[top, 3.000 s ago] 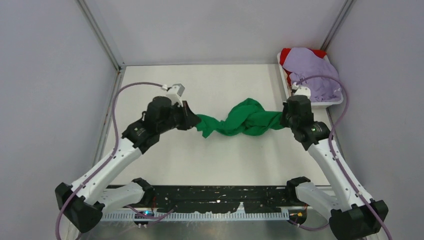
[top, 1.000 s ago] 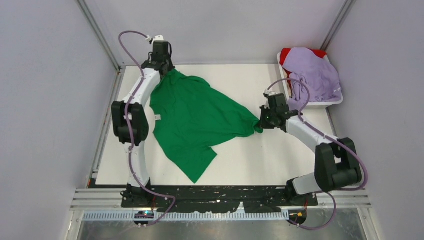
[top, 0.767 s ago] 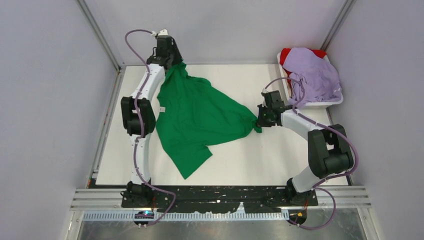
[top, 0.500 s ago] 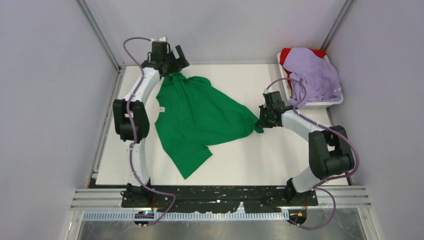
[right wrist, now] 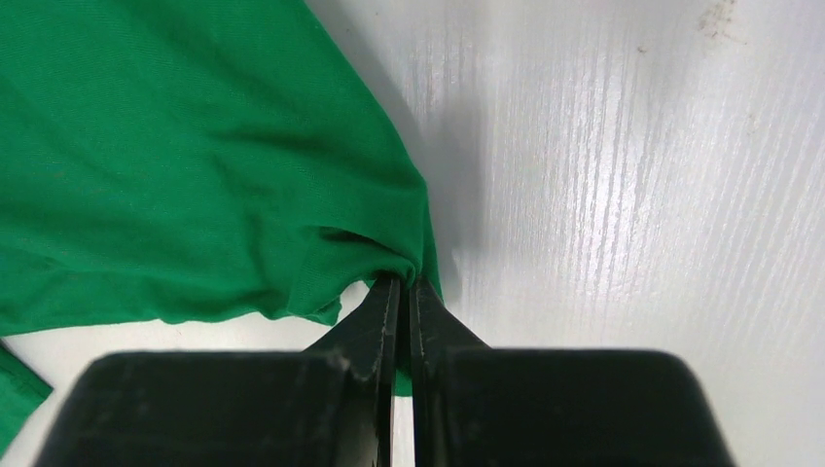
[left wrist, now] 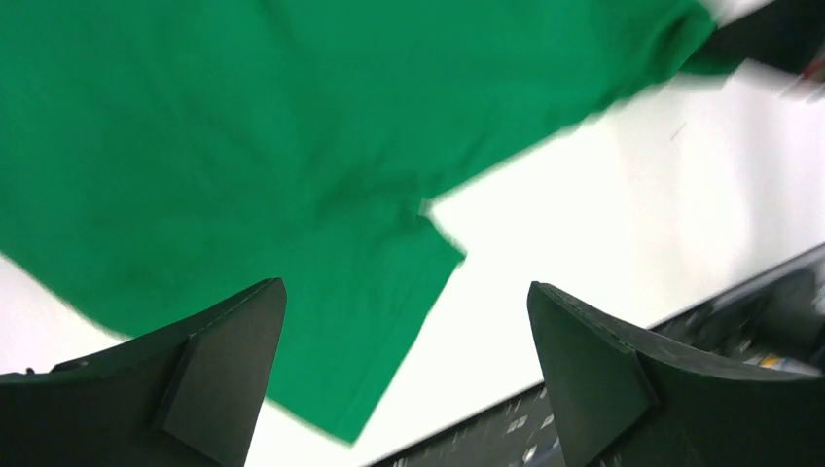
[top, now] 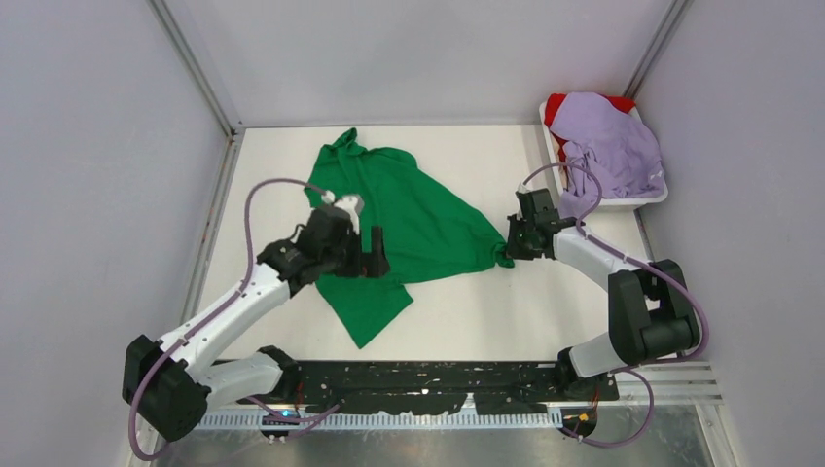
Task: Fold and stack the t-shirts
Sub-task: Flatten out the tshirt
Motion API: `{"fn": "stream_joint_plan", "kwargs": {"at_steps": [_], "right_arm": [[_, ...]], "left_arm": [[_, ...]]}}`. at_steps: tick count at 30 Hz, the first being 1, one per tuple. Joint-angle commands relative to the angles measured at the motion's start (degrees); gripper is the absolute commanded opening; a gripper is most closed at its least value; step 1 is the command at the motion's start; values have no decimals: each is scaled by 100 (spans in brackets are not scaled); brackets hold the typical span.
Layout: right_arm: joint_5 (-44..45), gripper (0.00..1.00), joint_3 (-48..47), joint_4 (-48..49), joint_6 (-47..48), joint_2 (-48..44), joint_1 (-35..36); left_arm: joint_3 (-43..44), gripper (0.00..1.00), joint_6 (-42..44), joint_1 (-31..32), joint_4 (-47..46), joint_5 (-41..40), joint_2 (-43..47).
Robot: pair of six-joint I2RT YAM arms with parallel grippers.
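My left gripper lowers its open fingers back next and closes on the sleeve's near corner (top: 360,338) (left wrist: 342,428), which, below and back from it, juts clear of the t-shirt's body.
The green t-shirt (top: 409,209) lies spread loosely on the white table, one sleeve (top: 368,306) pointing toward the near edge. My left gripper (top: 375,255) hovers open over its near left part; in the left wrist view its jaws (left wrist: 405,285) stand wide apart above the green cloth (left wrist: 292,146), nothing between them. My right gripper (top: 508,241) is shut on the shirt's right corner; the right wrist view shows the fingertips (right wrist: 401,282) pinching bunched green cloth (right wrist: 195,165). The lavender t-shirt (top: 611,146) lies heaped over the red t-shirt (top: 557,105) at the back right.
A white tray (top: 627,202) at the back right holds the lavender and red shirts. Grey walls and metal corner posts close in the table on three sides. The black base rail (top: 418,384) runs along the near edge.
My left gripper opened, let go of the shirt's far corner and swung back toward the near side over the shirt. The freed corner dropped onto the table. The right gripper kept its hold.
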State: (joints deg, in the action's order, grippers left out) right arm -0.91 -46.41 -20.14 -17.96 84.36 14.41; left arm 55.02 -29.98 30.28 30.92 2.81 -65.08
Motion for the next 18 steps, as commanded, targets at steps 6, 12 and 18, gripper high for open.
{"fn": "stream_joint_plan", "kwargs": {"at_steps": [6, 12, 18], "right_arm": [[-83, 5, 168, 172, -96, -456, 68], [-65, 5, 134, 123, -57, -448, 160], [11, 5, 167, 85, -44, -444, 178]], "left_arm": [[-1872, 99, -1436, 1453, 1221, -645, 749], [-1817, 85, -1714, 1982, 1075, -868, 114], [-1676, 76, -1724, 2122, 1040, -976, -737]]}}
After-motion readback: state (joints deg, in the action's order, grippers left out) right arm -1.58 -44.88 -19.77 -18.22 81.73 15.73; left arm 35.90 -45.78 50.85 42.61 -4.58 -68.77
